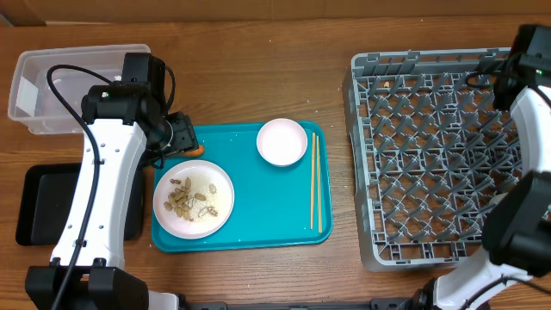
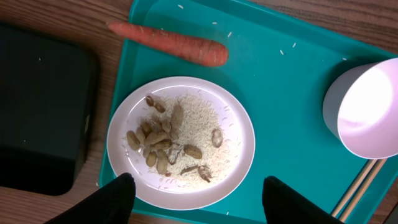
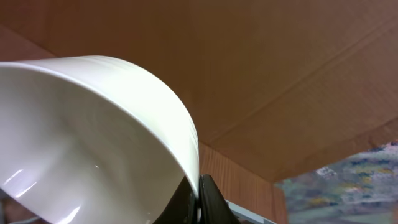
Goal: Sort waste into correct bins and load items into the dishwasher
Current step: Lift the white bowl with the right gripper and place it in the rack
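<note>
Next, my right gripper lowers the bowl (image 3: 81,137) onto the empty pegs below it, at the dish rack's far corner away from the tray. Then it releases the bowl's rim.
An orange carrot (image 2: 174,45) lies across the far left edge of the teal serving tray (image 2: 280,68). A white plate (image 2: 224,168) on the tray holds tan nut scraps (image 2: 163,140) and rice. My left gripper (image 2: 205,200) is open and empty above the tray's back left corner. A white cup (image 2: 367,109) and wooden chopsticks (image 1: 316,181) lie on the tray's right side. My right gripper (image 3: 199,200) is shut on the rim of a white bowl (image 3: 81,137); its arm (image 1: 527,52) is over the far right corner of the grey dish rack (image 1: 439,155). The wrapper and paper wad are out of view.
A clear plastic tub (image 1: 52,86) stands at the far left. A shallow black tray (image 1: 43,202) lies in front of it, also showing in the left wrist view (image 2: 37,112). A brown cardboard wall (image 3: 280,62) stands behind the table.
</note>
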`<state>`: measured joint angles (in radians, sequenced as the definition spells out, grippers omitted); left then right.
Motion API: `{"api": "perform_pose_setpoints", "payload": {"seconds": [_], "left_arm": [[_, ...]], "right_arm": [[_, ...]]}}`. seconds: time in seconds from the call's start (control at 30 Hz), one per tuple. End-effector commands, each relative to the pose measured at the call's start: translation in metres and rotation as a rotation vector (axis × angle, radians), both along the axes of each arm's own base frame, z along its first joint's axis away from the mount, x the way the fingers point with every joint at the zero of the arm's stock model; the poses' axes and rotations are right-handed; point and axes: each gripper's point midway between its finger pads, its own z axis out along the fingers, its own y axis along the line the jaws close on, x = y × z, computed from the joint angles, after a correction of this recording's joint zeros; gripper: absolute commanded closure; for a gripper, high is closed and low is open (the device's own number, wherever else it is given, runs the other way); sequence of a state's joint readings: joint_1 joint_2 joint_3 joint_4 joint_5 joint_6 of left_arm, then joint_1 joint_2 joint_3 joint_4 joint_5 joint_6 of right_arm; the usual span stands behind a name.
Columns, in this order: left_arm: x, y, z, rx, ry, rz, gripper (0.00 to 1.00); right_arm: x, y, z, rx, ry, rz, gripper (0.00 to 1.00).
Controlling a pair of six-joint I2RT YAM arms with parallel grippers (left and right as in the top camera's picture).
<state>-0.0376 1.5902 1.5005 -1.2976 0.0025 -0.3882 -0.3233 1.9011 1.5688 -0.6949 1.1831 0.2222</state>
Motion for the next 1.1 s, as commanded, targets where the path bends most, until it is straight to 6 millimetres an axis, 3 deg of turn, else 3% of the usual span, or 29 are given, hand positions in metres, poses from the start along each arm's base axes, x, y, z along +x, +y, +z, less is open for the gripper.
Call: {"api": "perform_pose_setpoints", "payload": {"seconds": [0.0, 0.17, 0.43, 0.5, 0.6, 0.63, 0.77, 0.93, 0.97, 1.07], "left_arm": [[0.003, 0.001, 0.007, 0.012, -0.027, -0.007, 0.32], [0.005, 0.001, 0.007, 0.010, -0.032, -0.007, 0.32], [0.005, 0.001, 0.007, 0.009, -0.033, -0.007, 0.32], [0.005, 0.001, 0.007, 0.009, -0.035, -0.007, 0.32], [0.006, 0.001, 0.008, 0.009, -0.038, -0.007, 0.32], [0.006, 0.001, 0.008, 0.009, -0.039, -0.007, 0.32], [0.006, 0.001, 0.007, 0.009, -0.037, -0.007, 0.32], [0.005, 0.001, 0.007, 0.009, -0.035, -0.007, 0.32], [0.005, 0.001, 0.007, 0.009, -0.035, -0.007, 0.32], [0.005, 0.001, 0.007, 0.009, -0.035, -0.007, 0.32]], "right_arm": [[0.002, -0.003, -0.013, -0.024, 0.052, -0.021, 0.96], [0.018, 0.015, -0.062, 0.089, 0.072, 0.028, 0.96], [0.022, 0.050, -0.086, 0.206, 0.088, 0.078, 0.93], [0.023, 0.063, -0.094, 0.256, 0.115, 0.109, 0.86], [0.026, 0.080, -0.102, 0.309, 0.145, 0.149, 0.64], [0.026, 0.085, -0.102, 0.314, 0.158, 0.159, 0.61], [0.028, 0.108, -0.090, 0.312, 0.175, 0.213, 0.42], [0.038, 0.142, -0.044, 0.310, 0.055, 0.319, 0.20], [0.042, 0.160, -0.024, 0.337, 0.000, 0.384, 0.16], [0.051, 0.201, -0.003, 0.440, -0.044, 0.551, 0.13]]}}
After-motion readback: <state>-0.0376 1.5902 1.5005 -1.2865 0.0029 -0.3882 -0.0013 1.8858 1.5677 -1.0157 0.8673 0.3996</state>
